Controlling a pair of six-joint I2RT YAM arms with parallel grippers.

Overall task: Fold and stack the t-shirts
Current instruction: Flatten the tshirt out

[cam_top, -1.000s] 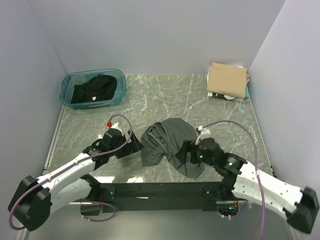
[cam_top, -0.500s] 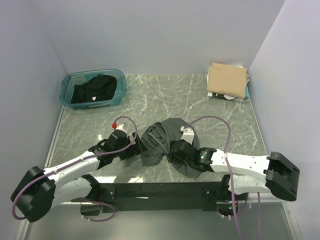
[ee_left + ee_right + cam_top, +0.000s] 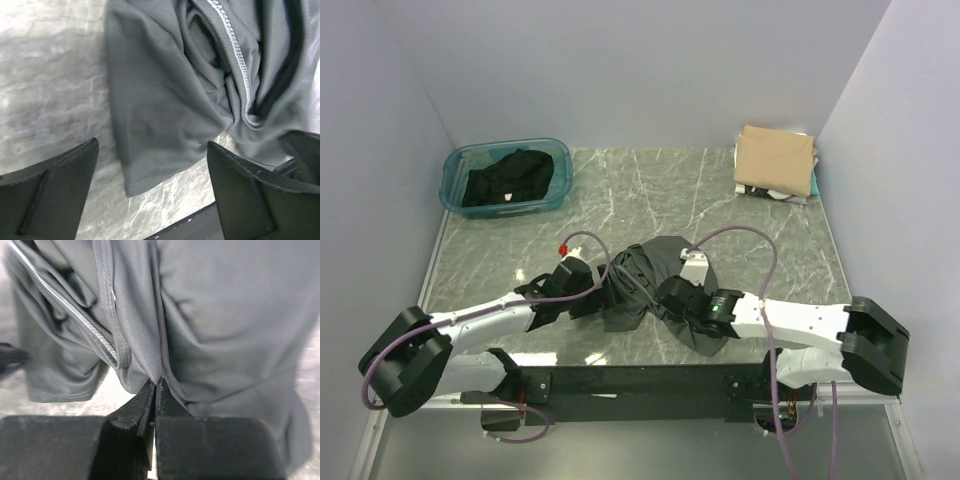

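Observation:
My left gripper moves down and outward past the shirt's hem corner toward the bunched grey cloth next, since its open fingers stand clear of the shirt.
A crumpled charcoal-grey t-shirt (image 3: pixel 665 268) lies on the marble table near the front middle. My right gripper (image 3: pixel 667 298) is low on its near side; in the right wrist view the gripper (image 3: pixel 157 381) is shut, with a fold of the grey t-shirt (image 3: pixel 215 330) pinched at its tips. My left gripper (image 3: pixel 600 297) is at the shirt's left edge and stands open; in the left wrist view the gripper (image 3: pixel 152 197) straddles the shirt's hem corner (image 3: pixel 150 130) without touching it. A black t-shirt (image 3: pixel 507 178) lies in the tub. A folded tan t-shirt (image 3: pixel 775 157) tops a stack at the back right.
The translucent teal tub (image 3: pixel 452 170) stands at the back left. White and teal cloth (image 3: pixel 790 194) peeks out under the tan shirt. Walls close in the table on three sides. A black rail (image 3: pixel 640 382) runs along the near edge between the arm bases.
The right gripper swung left onto the grey shirt and shut on a fold. The left gripper moved right up to the shirt's left edge, still open.

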